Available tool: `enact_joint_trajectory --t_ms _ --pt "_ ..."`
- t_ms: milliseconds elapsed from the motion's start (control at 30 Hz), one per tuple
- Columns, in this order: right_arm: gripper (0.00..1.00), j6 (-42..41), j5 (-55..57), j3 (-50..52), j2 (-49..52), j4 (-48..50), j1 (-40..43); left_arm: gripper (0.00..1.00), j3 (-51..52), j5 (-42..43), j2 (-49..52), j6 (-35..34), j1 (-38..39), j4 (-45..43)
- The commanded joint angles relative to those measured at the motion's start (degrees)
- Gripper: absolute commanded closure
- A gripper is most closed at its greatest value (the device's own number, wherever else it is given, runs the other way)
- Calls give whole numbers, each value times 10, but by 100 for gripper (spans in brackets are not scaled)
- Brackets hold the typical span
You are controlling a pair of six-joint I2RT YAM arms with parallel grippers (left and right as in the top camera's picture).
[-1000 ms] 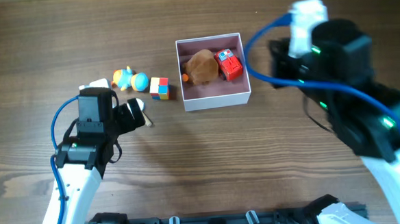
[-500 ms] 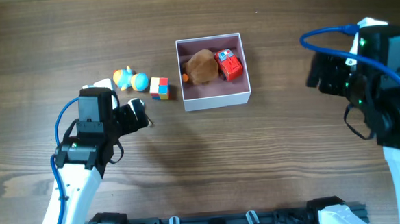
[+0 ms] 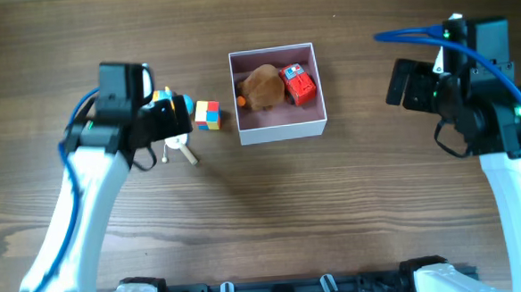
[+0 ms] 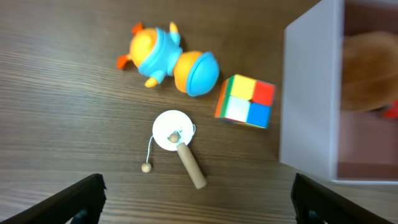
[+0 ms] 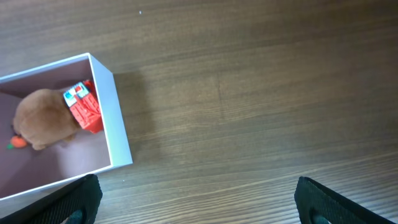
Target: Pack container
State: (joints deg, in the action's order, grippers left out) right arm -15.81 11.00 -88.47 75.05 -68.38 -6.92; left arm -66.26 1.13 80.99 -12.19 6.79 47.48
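Observation:
The colour cube (image 3: pixel 208 115) lies below my left gripper and to its right in the overhead view. The gripper moves down and toward the container (image 3: pixel 283 129), onto the cube next.
The container (image 3: pixel 283 129), a white-walled box with a pink inside, sits at the table's far middle. It holds a brown plush (image 3: pixel 263 86) and a red toy (image 3: pixel 297 83). Left of it lie a colour cube (image 3: pixel 208 115), a blue-and-orange duck toy (image 3: pixel 171 103) and a white wooden drum toy (image 3: pixel 178 147). My left gripper (image 3: pixel 163 124) hovers open above these toys. The left wrist view shows the drum toy (image 4: pixel 175 135) just ahead of the gripper (image 4: pixel 199 202), with nothing between the fingers. My right gripper (image 3: pixel 400 83) stands open and empty, right of the container (image 5: pixel 115 118) and apart from it.
Bare wooden tabletop (image 3: pixel 335 196) spreads in front of the container and under the right arm. A black rail (image 3: pixel 286 289) runs along the near edge.
The right arm has drawn back to the right, away from the container. The left arm has swung toward the far side, over the loose toys.

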Motion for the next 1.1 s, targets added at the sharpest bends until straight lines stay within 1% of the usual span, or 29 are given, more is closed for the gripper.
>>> enact_joint_trajectory --t_ms 0,100,233,367,433,667,1000,1067 --pt "0 -7 10 2 18 2 2 5 -24 10 71 31 17 -10" --pt "0 -7 10 2 30 2 2 5 -26 10 97 52 33 -43" --pt "0 -7 10 2 42 2 2 10 -25 5 110 82 61 -84" --pt "0 -7 10 2 53 2 2 9 -25 -25 126 86 79 -138" --pt "0 -7 10 2 56 2 2 9 -26 -25 142 85 83 -157" --pt "0 -9 10 2 56 6 2 9 -25 -25 209 85 97 -193" --pt "0 -9 10 2 56 6 2 7 -25 -25 250 85 100 -208" --pt "0 -9 10 2 56 6 2 10 -25 -25 251 85 100 -213"
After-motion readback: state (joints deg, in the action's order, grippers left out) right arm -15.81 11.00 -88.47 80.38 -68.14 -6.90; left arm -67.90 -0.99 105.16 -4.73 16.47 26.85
